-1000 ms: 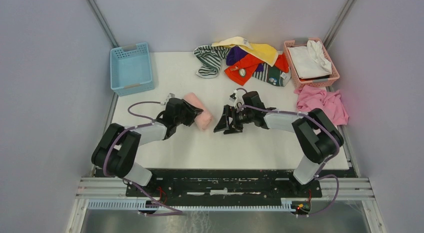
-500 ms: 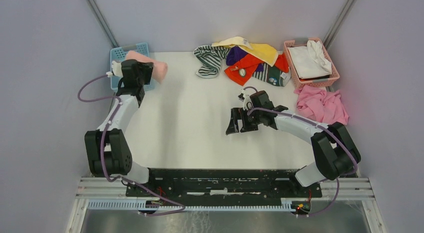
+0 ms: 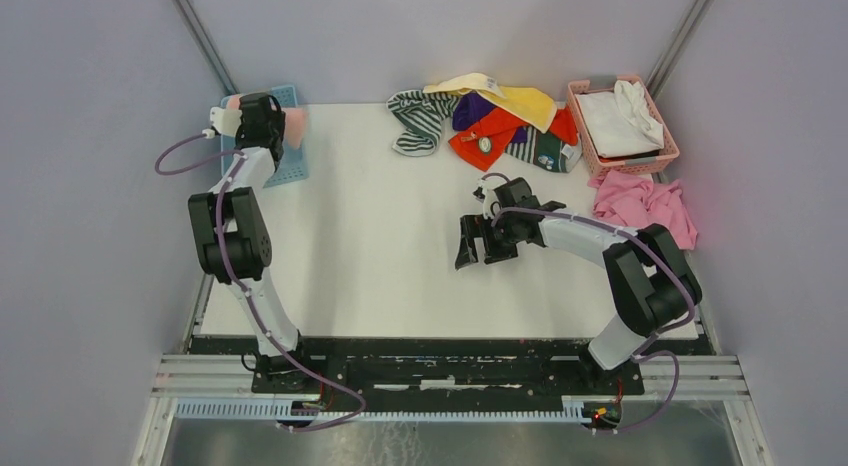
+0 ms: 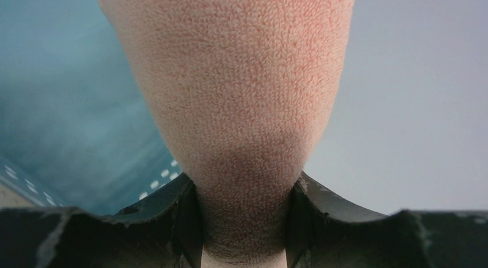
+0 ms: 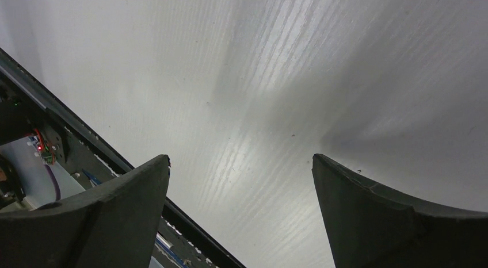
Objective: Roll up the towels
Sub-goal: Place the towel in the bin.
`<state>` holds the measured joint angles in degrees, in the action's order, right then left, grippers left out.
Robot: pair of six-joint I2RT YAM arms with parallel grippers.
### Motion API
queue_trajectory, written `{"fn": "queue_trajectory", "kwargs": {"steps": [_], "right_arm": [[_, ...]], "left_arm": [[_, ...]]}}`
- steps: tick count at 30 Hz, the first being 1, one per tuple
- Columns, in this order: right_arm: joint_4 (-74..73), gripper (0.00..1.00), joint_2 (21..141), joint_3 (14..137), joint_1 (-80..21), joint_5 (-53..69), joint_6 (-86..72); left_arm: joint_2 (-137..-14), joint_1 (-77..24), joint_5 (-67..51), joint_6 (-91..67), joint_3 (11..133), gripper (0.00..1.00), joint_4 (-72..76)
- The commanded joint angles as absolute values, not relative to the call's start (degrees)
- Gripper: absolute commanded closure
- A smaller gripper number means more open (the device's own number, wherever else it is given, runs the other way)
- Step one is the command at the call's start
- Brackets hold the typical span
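Observation:
The left gripper brings the rolled light pink towel (image 3: 296,127) back from the far part of the blue basket next and lowers it into the basket's near part.
My left gripper (image 3: 275,126) is shut on a rolled light pink towel (image 3: 296,127) and holds it over the blue basket (image 3: 292,162) at the far left. In the left wrist view the pink roll (image 4: 236,95) fills the gap between the fingers, with the basket's blue wall (image 4: 63,107) behind. My right gripper (image 3: 475,244) is open and empty above the bare white table (image 3: 370,246); its wrist view shows table and, at the left, its edge with a black rail and wires. A pile of towels (image 3: 490,121) lies at the back: striped, yellow, purple, orange-red, dark green.
A pink basket (image 3: 668,141) with white cloth inside stands at the back right. A crumpled pink cloth (image 3: 645,206) lies in front of it at the table's right edge. Grey walls close in on both sides.
My left gripper carried the rolled pink towel from the table's middle back and left to over the blue basket. My right gripper drew back slightly to the right and stayed open.

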<state>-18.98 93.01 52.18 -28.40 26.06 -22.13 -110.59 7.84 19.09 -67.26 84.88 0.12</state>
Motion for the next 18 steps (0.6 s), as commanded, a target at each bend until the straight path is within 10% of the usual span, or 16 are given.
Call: {"fn": "queue_trajectory", "kwargs": {"steps": [1, 18], "right_arm": [[-20.01, 0.0, 94.87, 55.03, -27.69, 26.96, -20.09], [-20.68, 0.0, 97.22, 56.18, -27.34, 27.99, -21.0]], "left_arm": [[-115.19, 9.74, 24.9, -69.61, 90.48, 0.72, 4.4], [-120.57, 12.27, 21.86, -78.64, 86.6, 0.72, -6.88]]}}
